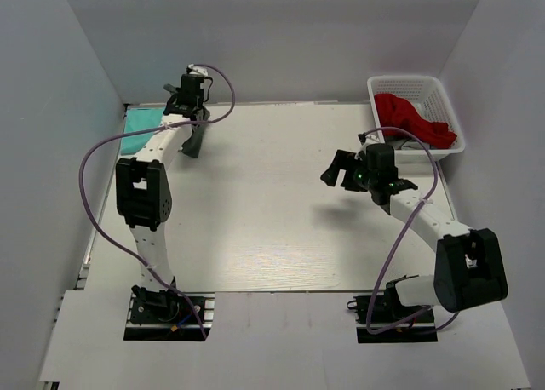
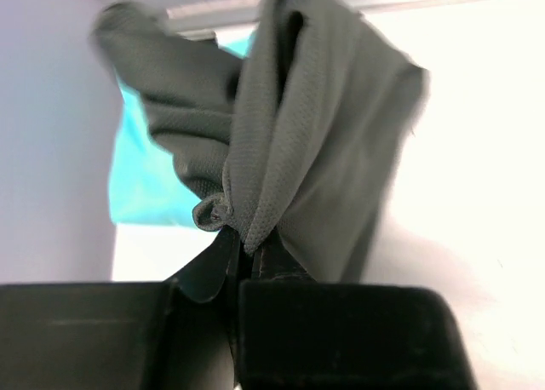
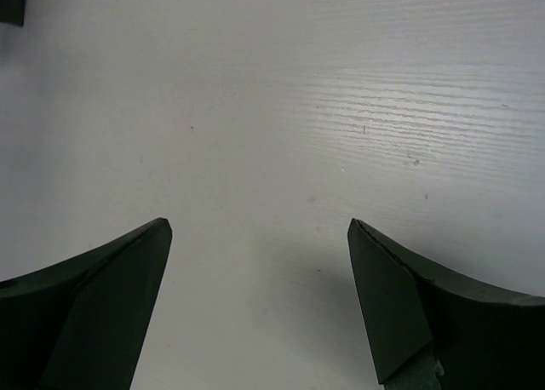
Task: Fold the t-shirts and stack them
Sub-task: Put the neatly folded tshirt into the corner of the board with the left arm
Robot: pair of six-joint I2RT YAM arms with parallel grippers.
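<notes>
My left gripper carries the grey t-shirt across the folded teal t-shirt (image 1: 142,130) (image 2: 154,174) toward the wall next, then opens, since the teal t-shirt lies flat there.
My left gripper (image 1: 197,117) is at the far left back of the table, shut on a bunched dark charcoal-grey t-shirt (image 1: 193,141) that hangs from it. In the left wrist view the grey t-shirt (image 2: 298,134) is pinched between the jaws of my left gripper (image 2: 243,247) and drapes down in folds. The teal t-shirt (image 1: 140,131), folded to a rectangle, lies flat by the left wall just beyond it, and shows in the left wrist view (image 2: 149,181) behind the grey cloth. My right gripper (image 1: 341,170) is open and empty over bare table, also seen in the right wrist view (image 3: 260,228).
A white lattice basket (image 1: 428,88) stands at the back right and holds a red garment (image 1: 409,116). White walls close in the left, back and right sides. The white table (image 1: 272,211) lies between the arms.
</notes>
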